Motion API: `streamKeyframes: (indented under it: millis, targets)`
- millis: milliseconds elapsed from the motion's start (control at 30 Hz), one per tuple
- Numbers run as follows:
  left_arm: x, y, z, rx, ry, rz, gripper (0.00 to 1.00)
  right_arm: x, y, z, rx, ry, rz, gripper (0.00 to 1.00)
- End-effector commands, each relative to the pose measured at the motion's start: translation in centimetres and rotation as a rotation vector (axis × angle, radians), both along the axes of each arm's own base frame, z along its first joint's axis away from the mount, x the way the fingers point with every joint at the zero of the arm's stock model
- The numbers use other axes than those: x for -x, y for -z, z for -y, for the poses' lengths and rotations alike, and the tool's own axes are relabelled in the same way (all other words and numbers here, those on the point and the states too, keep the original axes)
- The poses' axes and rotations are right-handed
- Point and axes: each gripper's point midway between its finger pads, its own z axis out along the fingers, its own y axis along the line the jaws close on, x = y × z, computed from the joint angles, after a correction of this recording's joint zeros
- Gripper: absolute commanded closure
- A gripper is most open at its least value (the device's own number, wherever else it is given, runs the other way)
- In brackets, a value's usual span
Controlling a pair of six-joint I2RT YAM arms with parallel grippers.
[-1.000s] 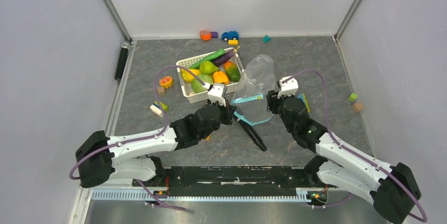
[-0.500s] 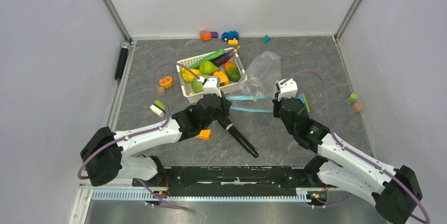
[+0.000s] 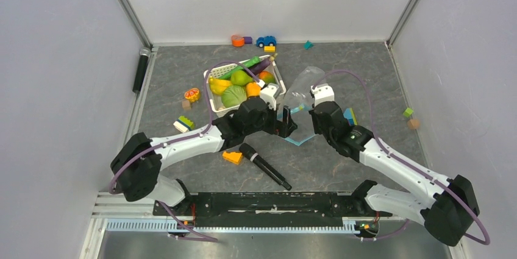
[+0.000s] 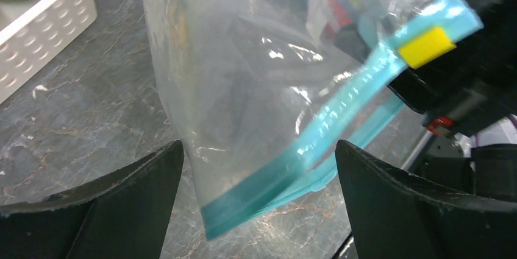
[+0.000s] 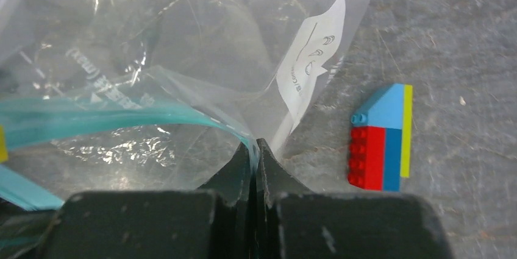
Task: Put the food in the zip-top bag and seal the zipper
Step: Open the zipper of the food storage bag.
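The cabbage (image 3: 233,95) is to the left of my left gripper in the top view. My left gripper will swing toward it and down onto it next, because my right gripper holds the bag (image 3: 303,90).
The zip-top bag (image 3: 303,90) stands crumpled just right of the white basket (image 3: 214,108). My right gripper (image 3: 311,116) is shut on its teal zipper (image 5: 122,116) at the mouth's right end (image 5: 255,146), beside the white label (image 5: 311,64). My left gripper (image 3: 286,122) is open, its fingers either side of the zipper strip (image 4: 341,113), not touching it (image 4: 259,149). A yellow slider (image 4: 430,46) sits on the strip. The food lies in the basket: cabbage (image 3: 233,95), bananas (image 3: 218,83), pear (image 3: 241,78), eggplant (image 3: 259,66).
A black microphone (image 3: 265,166) lies on the table in front of the left arm, next to an orange block (image 3: 231,157). A red-blue block (image 5: 381,137) lies right of the right gripper. Small toys sit along the back wall (image 3: 266,41) and left of the basket (image 3: 192,94).
My left gripper has let go of the black microphone, opened wide and swung right to the bag's mouth. The right gripper kept hold of the zipper edge and lifted it a little.
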Motion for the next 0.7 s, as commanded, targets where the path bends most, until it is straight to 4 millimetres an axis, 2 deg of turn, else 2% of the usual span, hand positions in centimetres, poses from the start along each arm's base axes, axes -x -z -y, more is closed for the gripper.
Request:
streamKeyframes:
  millis: [0, 133, 233, 433, 567, 667]
  targets:
    - [0.5, -5.1, 0.4, 0.089, 0.084, 0.168, 0.00, 0.3, -0.1, 2.1, 0.054, 0.126, -0.070, 1.00]
    - [-0.4, -7.4, -2.8, 0.077, -0.040, 0.266, 0.00, -0.3, 0.3, 1.9, 0.063, 0.141, -0.129, 1.00]
    - [-2.3, -8.1, -5.8, 0.031, -0.219, 0.295, 0.00, -0.8, 0.7, 1.9, 0.055, 0.166, -0.162, 1.00]
    - [-5.4, -7.3, -11.1, -0.051, -0.468, 0.250, 0.00, -1.7, 1.4, 0.6, 0.039, 0.144, -0.213, 1.00]
    - [-7.5, -6.4, -13.5, -0.063, -0.557, 0.221, 0.00, -2.9, 0.0, 0.1, 0.026, 0.159, -0.191, 1.00]
    - [-8.9, -4.5, -15.7, -0.112, -0.629, 0.161, 0.00, -3.2, -0.8, -0.4, -0.001, 0.155, -0.179, 1.00]
